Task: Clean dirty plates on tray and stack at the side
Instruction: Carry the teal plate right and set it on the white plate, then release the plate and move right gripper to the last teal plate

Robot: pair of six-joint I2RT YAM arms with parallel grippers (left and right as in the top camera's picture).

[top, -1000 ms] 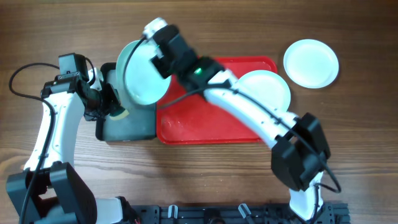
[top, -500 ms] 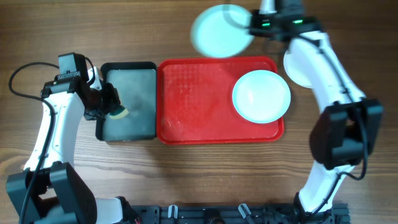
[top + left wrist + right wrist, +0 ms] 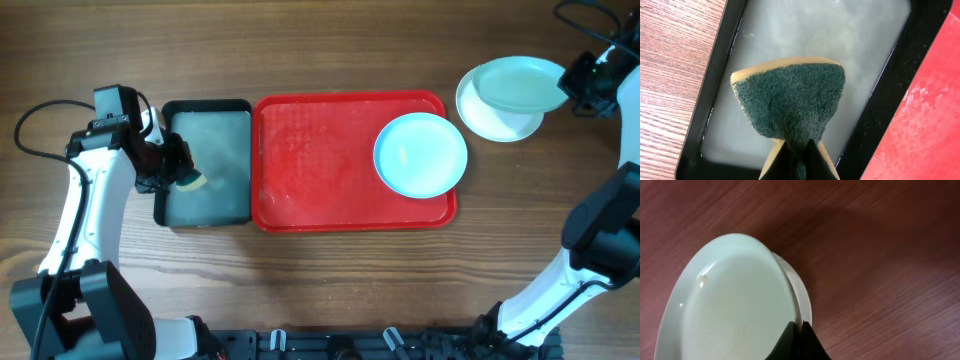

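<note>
The second turquoise plate still hangs tilted over the white plate [image 3: 495, 118] [image 3: 803, 294], so the robot's right gripper will go down to lay the plate's held rim there and let go of it.
The red tray [image 3: 320, 160] lies mid-table with one pale turquoise plate [image 3: 420, 153] on its right end. A white plate [image 3: 495, 118] lies on the table right of the tray. My right gripper [image 3: 572, 88] is shut on the rim of the second turquoise plate [image 3: 520, 82], holding it tilted just above the white plate; it also covers the lower left of the right wrist view [image 3: 730, 305]. My left gripper [image 3: 172, 172] is shut on a green-and-yellow sponge [image 3: 790, 100] over the water in the black tray [image 3: 205, 165].
The black tray [image 3: 715, 65] with cloudy water stands against the red tray's left edge [image 3: 925, 115]. A black cable [image 3: 40, 110] loops at the far left. Bare wooden table [image 3: 350, 40] lies behind and in front of the trays.
My right arm has swung the turquoise plate from over the black tray, past the back of the red tray, to above the white plate at the right. The left arm has stayed still.
</note>
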